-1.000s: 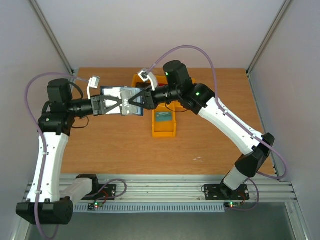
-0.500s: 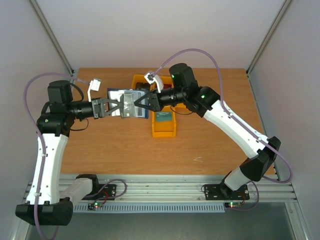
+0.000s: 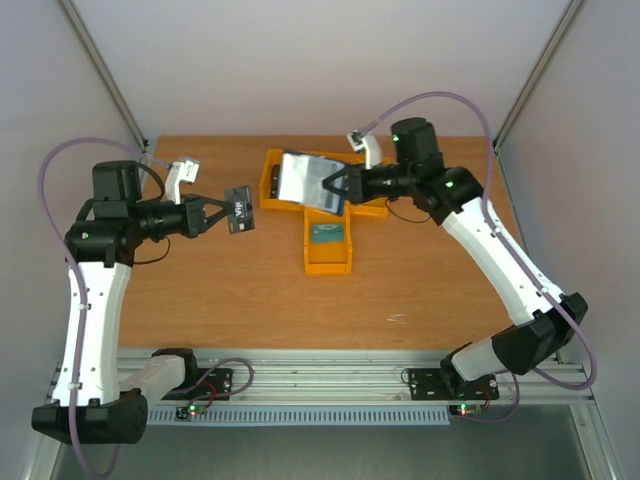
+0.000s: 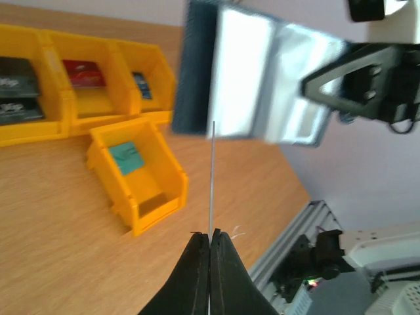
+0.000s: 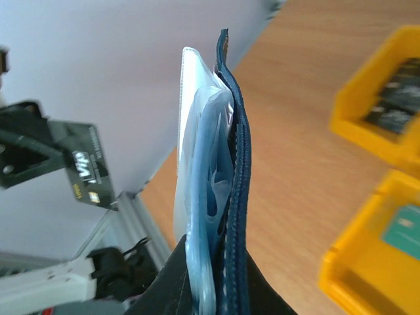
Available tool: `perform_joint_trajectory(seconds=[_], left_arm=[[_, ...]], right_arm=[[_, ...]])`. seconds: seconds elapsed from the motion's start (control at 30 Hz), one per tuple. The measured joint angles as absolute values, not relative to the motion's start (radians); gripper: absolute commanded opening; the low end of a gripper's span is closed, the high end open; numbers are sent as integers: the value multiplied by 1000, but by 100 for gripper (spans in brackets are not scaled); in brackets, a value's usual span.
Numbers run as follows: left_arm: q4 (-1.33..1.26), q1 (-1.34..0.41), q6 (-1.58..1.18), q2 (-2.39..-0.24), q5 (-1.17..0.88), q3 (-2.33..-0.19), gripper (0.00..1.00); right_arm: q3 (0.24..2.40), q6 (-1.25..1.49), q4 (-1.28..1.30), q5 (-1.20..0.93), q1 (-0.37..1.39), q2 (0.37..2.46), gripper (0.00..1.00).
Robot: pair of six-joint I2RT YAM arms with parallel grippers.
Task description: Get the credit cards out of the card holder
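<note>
My right gripper moves down and back next and frees the card holder (image 3: 303, 180) on the bare tabletop (image 3: 390, 290) beside the front bin, below the gripper and nearer my base.
My left gripper (image 3: 222, 214) is shut on a dark slate-blue credit card (image 3: 240, 209) with white "VIP" lettering, held in the air over the left of the table. In the left wrist view the credit card (image 4: 212, 177) shows edge-on, rising from the closed left gripper (image 4: 210, 235). My right gripper (image 3: 335, 190) is shut on the navy card holder (image 3: 303, 180), held open above the yellow bins. The card holder (image 5: 226, 157) appears edge-on in the right wrist view, its clear sleeves puffed apart above the right gripper (image 5: 213, 262). The two are well apart.
A row of yellow bins (image 3: 275, 190) lies at the back centre, with one more yellow bin (image 3: 328, 262) in front holding a teal card (image 3: 325, 235). Dark cards (image 4: 16, 92) and a red card (image 4: 84, 73) lie in the row of bins.
The arms have drawn apart. My left gripper pulled the VIP card leftward out of the holder, and my right gripper carried the holder right and back, over the bins.
</note>
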State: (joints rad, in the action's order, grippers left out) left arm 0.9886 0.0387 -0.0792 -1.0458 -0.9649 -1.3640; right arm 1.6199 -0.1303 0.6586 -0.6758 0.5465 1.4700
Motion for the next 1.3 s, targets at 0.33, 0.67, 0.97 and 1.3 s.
perform_joint_trajectory(seconds=[0.33,0.67,0.97,1.3], left_arm=[[1056,36,-23,-1335,-753,-1479,0],[1216,-82,229,-1669,-677,-1881,0],[1300,-191,427,-1703,-670,-1937,0],[1332,-229,461,-1679,-719,-1908,0]], right_arm=[[1616,-179,779,-590,382,1446,1],[1658,-277,925,-576,331,1466,1],[1458,-294,1166,-590,91,1398,1],[1100,-289,1214,-657,51,1472,1]])
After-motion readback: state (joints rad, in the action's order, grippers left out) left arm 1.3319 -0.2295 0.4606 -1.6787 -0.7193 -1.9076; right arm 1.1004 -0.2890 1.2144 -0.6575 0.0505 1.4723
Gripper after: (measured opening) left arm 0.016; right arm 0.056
